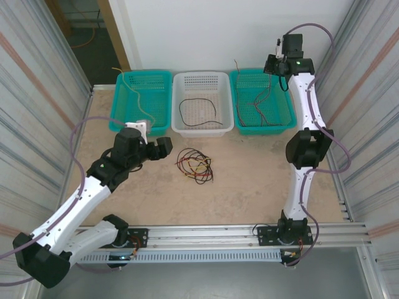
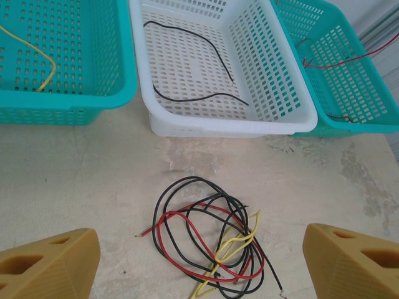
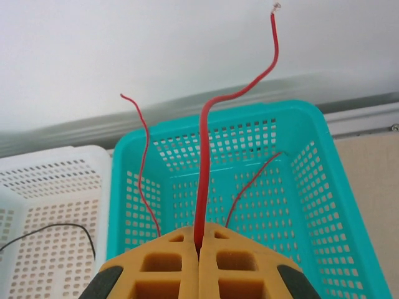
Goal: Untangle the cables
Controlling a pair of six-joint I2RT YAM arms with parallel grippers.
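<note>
Other red cables already lie in the teal basket, so the robot's right gripper will move back and down over the basket's middle (image 1: 265,99) (image 3: 265,199) and release the red cable.
A tangle of red, black and yellow cables (image 1: 194,165) lies on the table in front of the baskets. In the left wrist view the tangle (image 2: 206,243) sits between my wide-apart yellow fingers (image 2: 56,261). My left gripper (image 1: 159,148) is open, just left of the tangle, holding nothing. Held high over the right teal basket (image 1: 262,129), my right gripper (image 1: 277,62) is shut on a red cable (image 3: 202,162) that rises up from between its pads (image 3: 168,249). More thin red cables (image 3: 144,174) hang into that basket (image 3: 312,187).
Three baskets stand in a row at the back. The left teal one (image 1: 163,99) holds a yellow cable (image 2: 47,59), and the white middle one (image 1: 202,76) holds a black cable (image 2: 187,98). Corrugated walls close in both sides of the table.
</note>
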